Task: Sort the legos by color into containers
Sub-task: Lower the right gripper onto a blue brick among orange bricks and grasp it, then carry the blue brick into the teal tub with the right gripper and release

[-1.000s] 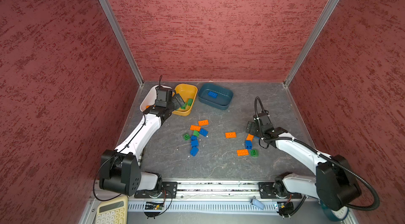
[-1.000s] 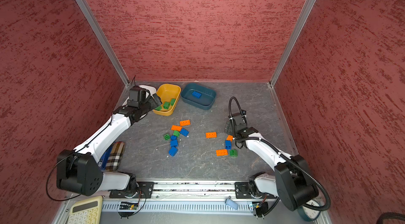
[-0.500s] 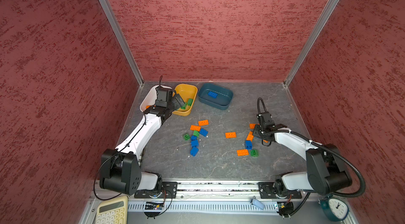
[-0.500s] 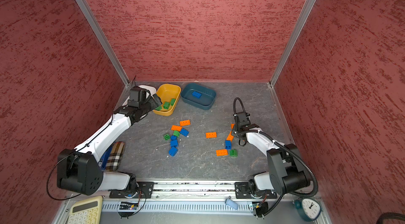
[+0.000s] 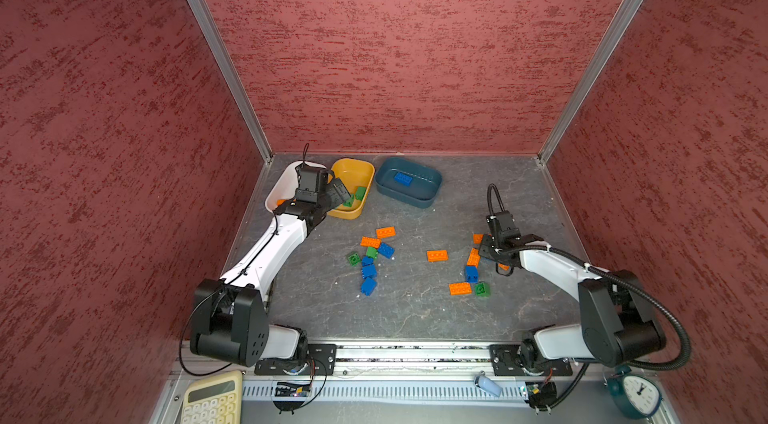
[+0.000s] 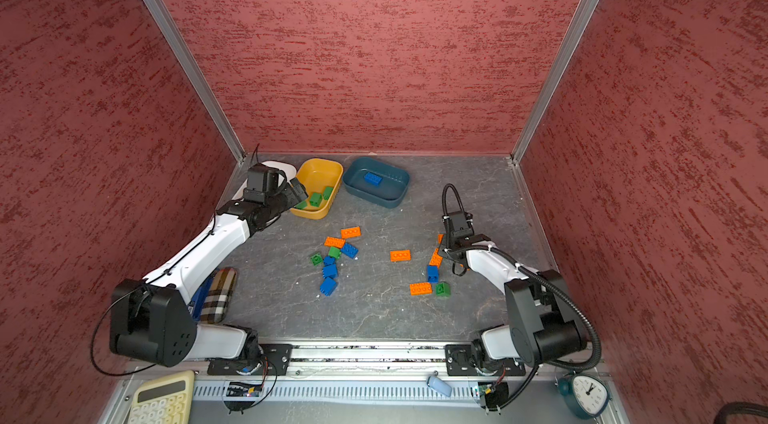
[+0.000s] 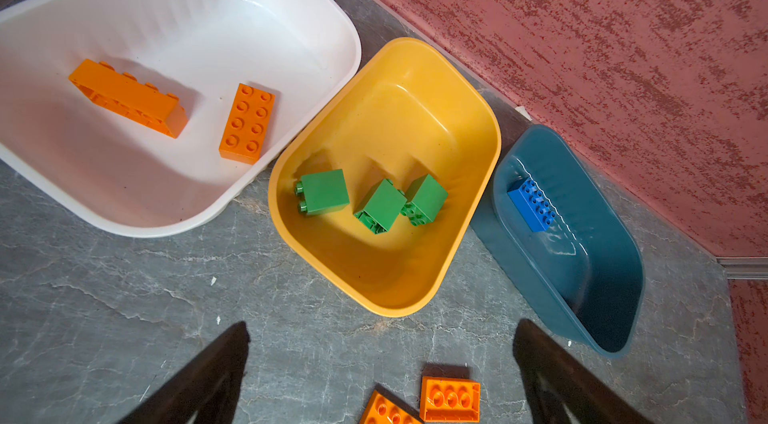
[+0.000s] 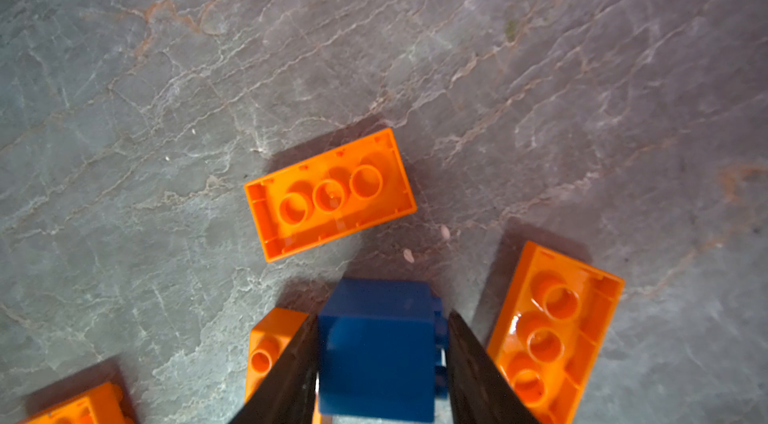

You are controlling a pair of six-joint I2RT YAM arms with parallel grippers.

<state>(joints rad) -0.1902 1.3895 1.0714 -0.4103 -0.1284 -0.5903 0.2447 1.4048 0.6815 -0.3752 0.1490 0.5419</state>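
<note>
Next, my right gripper rises outward over the teal container (image 7: 602,276) with a matching blue lego and releases my chunky blue lego.
My right gripper (image 8: 382,314) is shut on a chunky blue lego (image 8: 378,351), with flat orange legos (image 8: 328,193) lying upside down around it. In both top views that gripper (image 5: 488,256) is low over the right cluster of legos, its fingers hidden under the wrist. My left gripper (image 7: 381,325) hangs open and empty just in front of the yellow container (image 7: 415,119). That one holds three green legos (image 7: 380,204). The white container (image 7: 187,6) holds two orange legos (image 7: 247,123). The teal container (image 7: 602,276) holds one blue lego (image 7: 532,204).
Loose blue, green and orange legos (image 5: 370,260) lie mid-floor, a lone orange one (image 5: 436,255) to their right. A checked pouch (image 6: 218,293) lies under the left arm. A calculator (image 5: 212,399) and a clock (image 5: 636,395) sit in front of the rail. Red walls close three sides.
My right gripper's fingers have closed onto the blue lego, and that arm has swung slightly to the right. The left arm has stayed still and open.
</note>
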